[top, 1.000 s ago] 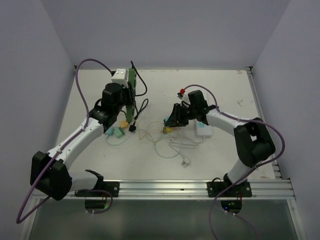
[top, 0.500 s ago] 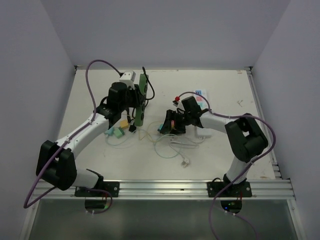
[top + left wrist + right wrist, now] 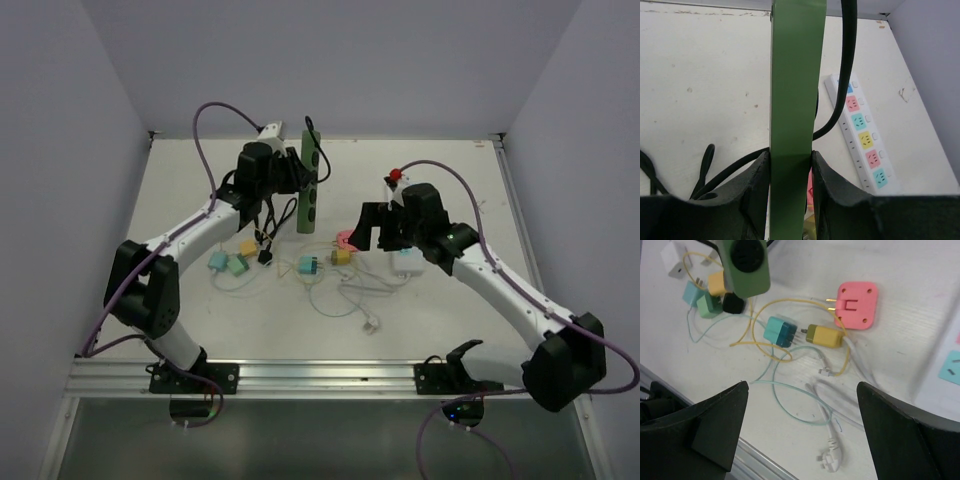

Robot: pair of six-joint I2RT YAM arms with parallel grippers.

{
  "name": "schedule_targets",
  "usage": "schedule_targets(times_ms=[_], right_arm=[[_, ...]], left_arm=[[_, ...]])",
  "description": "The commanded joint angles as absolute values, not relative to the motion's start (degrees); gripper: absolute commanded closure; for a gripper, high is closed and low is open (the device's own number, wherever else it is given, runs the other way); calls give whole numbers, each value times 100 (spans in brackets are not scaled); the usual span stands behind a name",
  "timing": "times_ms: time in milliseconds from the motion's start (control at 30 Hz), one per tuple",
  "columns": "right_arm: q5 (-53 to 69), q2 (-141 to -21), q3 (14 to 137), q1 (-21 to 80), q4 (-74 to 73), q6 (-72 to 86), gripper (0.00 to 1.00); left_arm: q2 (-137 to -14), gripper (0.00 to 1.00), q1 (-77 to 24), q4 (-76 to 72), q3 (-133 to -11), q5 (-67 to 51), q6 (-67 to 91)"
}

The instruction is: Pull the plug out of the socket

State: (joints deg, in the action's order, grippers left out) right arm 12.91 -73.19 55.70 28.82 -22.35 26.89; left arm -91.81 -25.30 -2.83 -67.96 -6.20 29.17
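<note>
The left gripper should next carry the green power strip (image 3: 309,190) toward the white power strip and lower it onto the table beside the white one, as the plugs lie loose.
The socket, a long green power strip (image 3: 309,190), hangs off the table, and my left gripper (image 3: 288,180) is shut on it. In the left wrist view the green strip (image 3: 795,90) fills the gap between both fingers (image 3: 758,185), with its black cord (image 3: 848,55) behind. Its end (image 3: 745,262) shows at the top of the right wrist view. A pink plug (image 3: 856,305) lies loose on the table, prongs showing, beside a teal plug (image 3: 780,331) and a yellow one (image 3: 825,336). My right gripper (image 3: 801,386) hovers open and empty above them, right of the pink plug (image 3: 345,240).
A white power strip (image 3: 860,132) with coloured outlets lies at the right, partly under my right arm. Small teal, green and yellow adapters (image 3: 230,262) and a black plug (image 3: 265,256) sit to the left of the green strip. Thin cables loop to a white plug (image 3: 372,325).
My right gripper opened wide and drew back to the right, leaving the plugs on the table. My left arm carried the green strip rightward and farther back.
</note>
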Motion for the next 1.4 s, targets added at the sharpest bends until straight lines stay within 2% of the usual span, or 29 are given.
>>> schedule_targets(times_ms=[0,167,400,667,833,933,967,1033,1067,1167,1367], right_arm=[[247,-6663,5564,2865,-2558,2391,6],[-96,-5829,5247,2857,-2505,2452,5],[-211,-5406,4975,2865,-2601,2531,4],[-237,-5151,4773,2865,-2742,2628,4],[-299,-5063,4737,2865,-2804,2628,3],[-351,-5028,4781,2865,-2891,2637,3],[-395,-4984,4790,2865,-2918,2628,3],[-587,-4914,4860,2865,-3023,2584,3],[-667,-4843,4886,2865,-3067,2532,2],[-1062,-4755,5053,2865,-3278,2470,1],[-1853,-4492,5466,2865,-3700,2251,1]], left_arm=[[-9762,100,-2601,-1248,-7487,-1010,3559],[-10668,100,-2742,-1564,-8094,-1230,4262],[-12012,100,-3163,-1863,-9025,-1064,4869],[-12753,98,-3708,-2223,-9106,-906,5510],[-12858,80,-3920,-2451,-8746,-896,5756],[-12771,62,-3937,-2522,-8526,-975,5853],[-12710,50,-3937,-2531,-8456,-976,5854],[-12429,34,-3929,-2505,-8210,-897,5749],[-12193,21,-3929,-2444,-8078,-870,5678],[-11666,2,-3929,-2049,-7937,-686,5301],[-10444,0,-3929,-1170,-7638,-115,4466]])
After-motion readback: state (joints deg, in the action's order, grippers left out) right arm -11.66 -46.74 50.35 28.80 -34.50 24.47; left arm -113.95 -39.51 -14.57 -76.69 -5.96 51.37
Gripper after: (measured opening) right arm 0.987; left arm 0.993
